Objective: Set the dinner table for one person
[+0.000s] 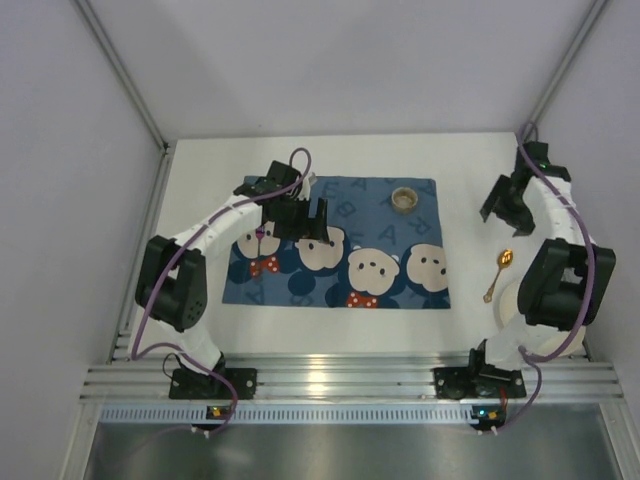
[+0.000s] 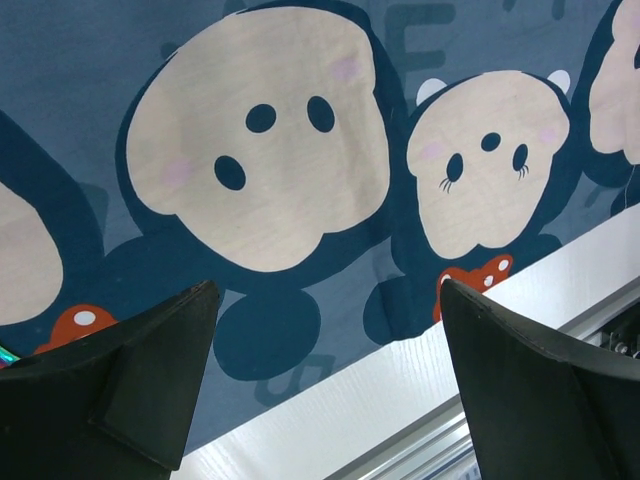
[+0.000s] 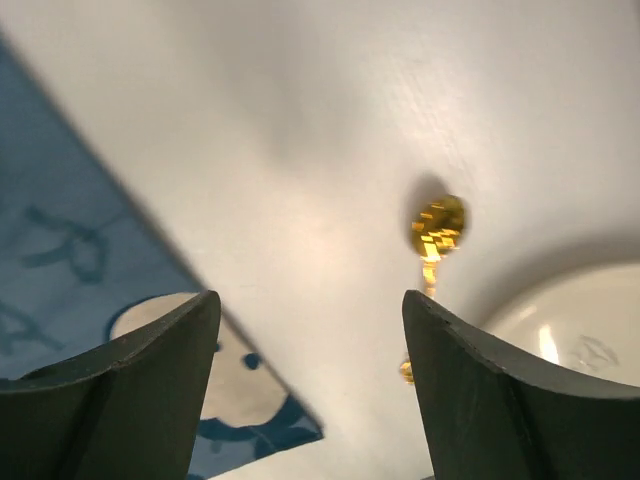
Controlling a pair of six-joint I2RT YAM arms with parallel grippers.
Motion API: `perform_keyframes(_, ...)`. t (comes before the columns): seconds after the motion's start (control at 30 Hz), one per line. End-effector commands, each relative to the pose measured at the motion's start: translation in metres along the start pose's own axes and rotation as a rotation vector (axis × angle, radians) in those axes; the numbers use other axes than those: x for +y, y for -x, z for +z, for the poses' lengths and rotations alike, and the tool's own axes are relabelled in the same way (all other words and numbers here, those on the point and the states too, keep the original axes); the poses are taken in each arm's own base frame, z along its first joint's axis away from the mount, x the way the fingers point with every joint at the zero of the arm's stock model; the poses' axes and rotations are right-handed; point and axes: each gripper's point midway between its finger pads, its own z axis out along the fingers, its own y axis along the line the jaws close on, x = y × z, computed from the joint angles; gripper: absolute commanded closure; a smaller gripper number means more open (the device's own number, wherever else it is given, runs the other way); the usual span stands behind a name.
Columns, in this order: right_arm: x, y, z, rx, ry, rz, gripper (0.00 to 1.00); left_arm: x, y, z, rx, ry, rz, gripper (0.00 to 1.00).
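I will lower my right gripper next and draw it back past the spoon's bowl, with the open fingers on both sides of its thin handle (image 1: 493,281) (image 3: 429,279), because that handle lies clear of the plate and mat.
The white dinner table (image 1: 340,155) carries a blue cartoon-print placemat (image 1: 340,250) in its middle. A small round brownish cup (image 1: 404,198) stands on the mat's far right part. A gold spoon (image 1: 497,273) lies on the bare table right of the mat. A white plate (image 1: 507,302) lies near it, mostly hidden under my right arm. My left gripper (image 1: 305,222) hovers open and empty over the mat's left part (image 2: 260,150). My right gripper (image 1: 505,205) is open and empty above the table, beyond the spoon (image 3: 437,225) and the plate (image 3: 570,330).
Grey walls close the table in at the left, back and right. A ribbed aluminium rail (image 1: 340,380) runs along the near edge, where both arm bases are bolted. The left wrist view shows the table's near strip (image 2: 400,400) beside the mat.
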Motion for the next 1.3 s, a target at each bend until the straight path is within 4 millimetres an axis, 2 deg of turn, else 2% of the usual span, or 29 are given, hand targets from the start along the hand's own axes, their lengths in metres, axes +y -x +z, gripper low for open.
perform_keyframes(0.0, -0.055, -0.019, 0.002, 0.042, -0.086, 0.061, 0.26, -0.011, 0.008, -0.007, -0.060, -0.058, 0.003, 0.03)
perform_keyframes(0.07, -0.073, -0.034, 0.007, 0.087, -0.109, 0.078, 0.26, -0.011, 0.006, -0.005, -0.061, -0.062, -0.004, 0.03)
perform_keyframes(0.27, -0.096, -0.059, 0.024, 0.193, -0.104, 0.132, 0.34, -0.007, -0.010, 0.001, -0.042, -0.072, -0.019, 0.03)
perform_keyframes(0.5, -0.091, -0.080, 0.038, 0.244, -0.073, 0.157, 0.54, -0.004, -0.014, 0.003, -0.034, -0.065, -0.021, 0.03)
perform_keyframes(0.73, -0.092, -0.106, 0.051, 0.277, -0.079, 0.173, 0.66, -0.003, -0.010, 0.003, -0.034, -0.057, -0.014, 0.04)
perform_keyframes(0.87, -0.096, -0.110, 0.057, 0.281, -0.096, 0.171, 0.69, -0.003, -0.011, 0.004, -0.028, -0.057, -0.018, 0.03)
perform_keyframes(1.1, -0.096, -0.098, 0.061, 0.249, -0.099, 0.166, 0.73, -0.002, -0.013, 0.005, -0.022, -0.052, -0.017, 0.03)
perform_keyframes(1.27, -0.097, -0.100, 0.068, 0.265, -0.106, 0.164, 0.76, 0.000, -0.013, 0.005, -0.021, -0.046, -0.017, 0.04)
